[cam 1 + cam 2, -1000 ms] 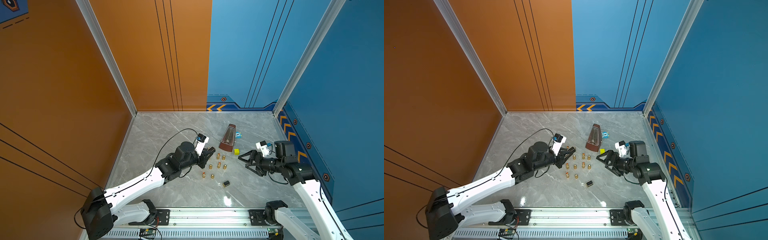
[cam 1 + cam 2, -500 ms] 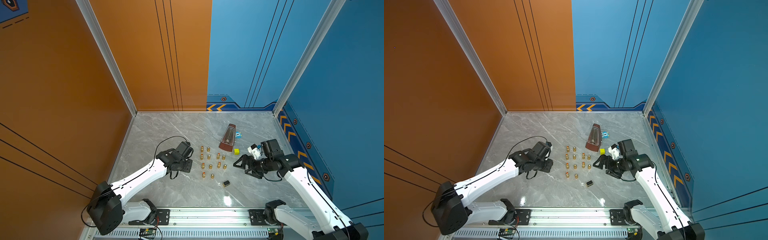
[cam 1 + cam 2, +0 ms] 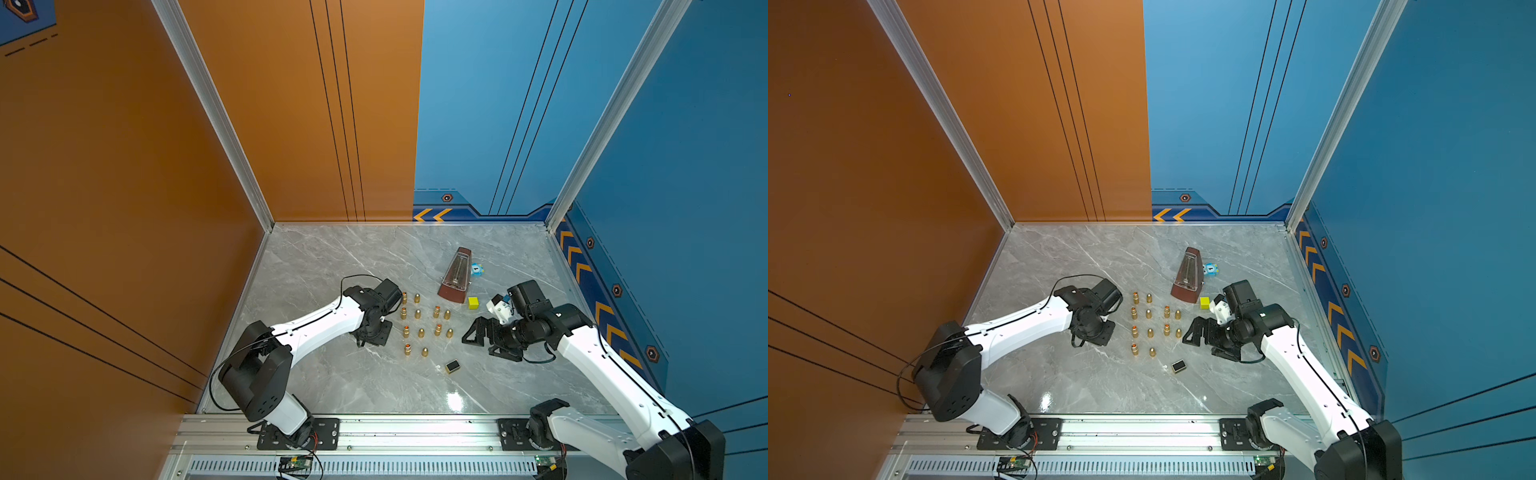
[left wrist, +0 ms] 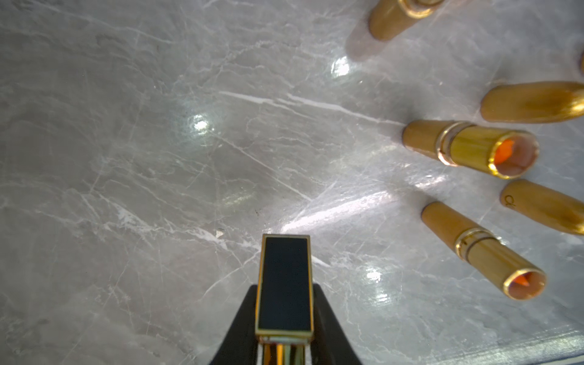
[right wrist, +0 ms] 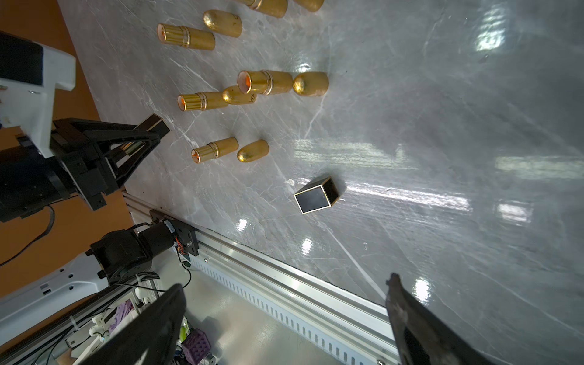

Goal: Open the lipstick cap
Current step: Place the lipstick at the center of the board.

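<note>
I should lower my left gripper toward the bare marble floor beside the gold rows and release the black lipstick (image 4: pixel 284 268), since its black end points down at clear floor.
My left gripper (image 4: pixel 284 290) is shut on a black lipstick (image 4: pixel 284 268) with gold trim. It points down at the marble floor, left of the gold rows, and also shows in both top views (image 3: pixel 376 332) (image 3: pixel 1098 332). A gold section of the lipstick shows behind the black part, toward the wrist. The black, gold-edged lipstick cap (image 5: pixel 317 196) lies alone on the floor (image 3: pixel 452 366) (image 3: pixel 1178 366), hollow end showing. My right gripper (image 5: pixel 286 282) (image 3: pixel 484 345) (image 3: pixel 1208 345) stands wide open and empty, right of the rows and apart from the cap.
Several uncapped gold lipsticks (image 3: pixel 407 331) stand in rows mid-floor, with bullet-shaped gold caps (image 3: pixel 421 331) beside them. Behind them are a brown metronome (image 3: pixel 456 276), a yellow cube (image 3: pixel 473 302) and a small blue clock (image 3: pixel 477 270). A metal rail (image 3: pixel 374 432) runs along the front edge.
My left arm has drawn back to the left of the rows and lowered, still holding the lipstick. My right gripper has opened wider and shifted slightly toward the centre. The cap has not moved.
</note>
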Motion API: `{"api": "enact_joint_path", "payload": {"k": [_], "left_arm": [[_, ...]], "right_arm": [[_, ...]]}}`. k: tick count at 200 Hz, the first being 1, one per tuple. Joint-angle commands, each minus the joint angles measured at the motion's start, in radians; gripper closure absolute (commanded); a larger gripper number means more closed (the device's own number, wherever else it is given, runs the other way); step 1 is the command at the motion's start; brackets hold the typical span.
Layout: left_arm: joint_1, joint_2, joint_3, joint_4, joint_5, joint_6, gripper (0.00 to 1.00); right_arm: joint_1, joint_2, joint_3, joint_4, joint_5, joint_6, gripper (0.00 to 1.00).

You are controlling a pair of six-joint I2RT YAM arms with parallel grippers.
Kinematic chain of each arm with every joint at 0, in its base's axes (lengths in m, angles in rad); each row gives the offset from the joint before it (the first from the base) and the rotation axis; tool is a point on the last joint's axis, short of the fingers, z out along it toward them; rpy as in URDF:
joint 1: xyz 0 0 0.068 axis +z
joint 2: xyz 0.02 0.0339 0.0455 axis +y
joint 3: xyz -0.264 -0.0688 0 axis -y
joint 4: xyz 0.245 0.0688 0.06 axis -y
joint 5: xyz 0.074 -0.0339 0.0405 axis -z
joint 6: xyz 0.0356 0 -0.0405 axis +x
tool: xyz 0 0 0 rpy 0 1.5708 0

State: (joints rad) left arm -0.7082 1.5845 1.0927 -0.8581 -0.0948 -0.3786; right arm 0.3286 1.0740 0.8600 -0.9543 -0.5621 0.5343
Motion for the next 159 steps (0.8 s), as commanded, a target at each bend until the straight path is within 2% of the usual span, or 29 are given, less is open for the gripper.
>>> {"api": "enact_joint_path", "payload": {"k": [1,124,159], "left_arm": [[-0.010,0.037,0.027,-0.073,-0.015,0.037,0.90],[0.003,0.232,0.131,-0.160,0.039,0.133,0.78],[0.004,0.262,0.161,-0.164,0.029,0.146,0.67]], "right_arm": [[0.021,0.015,-0.015,-0.039,0.056,-0.025,0.00],[0.083,0.079,-0.013,-0.042,0.126,-0.027,0.00],[0.082,0.084,-0.012,-0.041,0.128,-0.029,0.00]]}}
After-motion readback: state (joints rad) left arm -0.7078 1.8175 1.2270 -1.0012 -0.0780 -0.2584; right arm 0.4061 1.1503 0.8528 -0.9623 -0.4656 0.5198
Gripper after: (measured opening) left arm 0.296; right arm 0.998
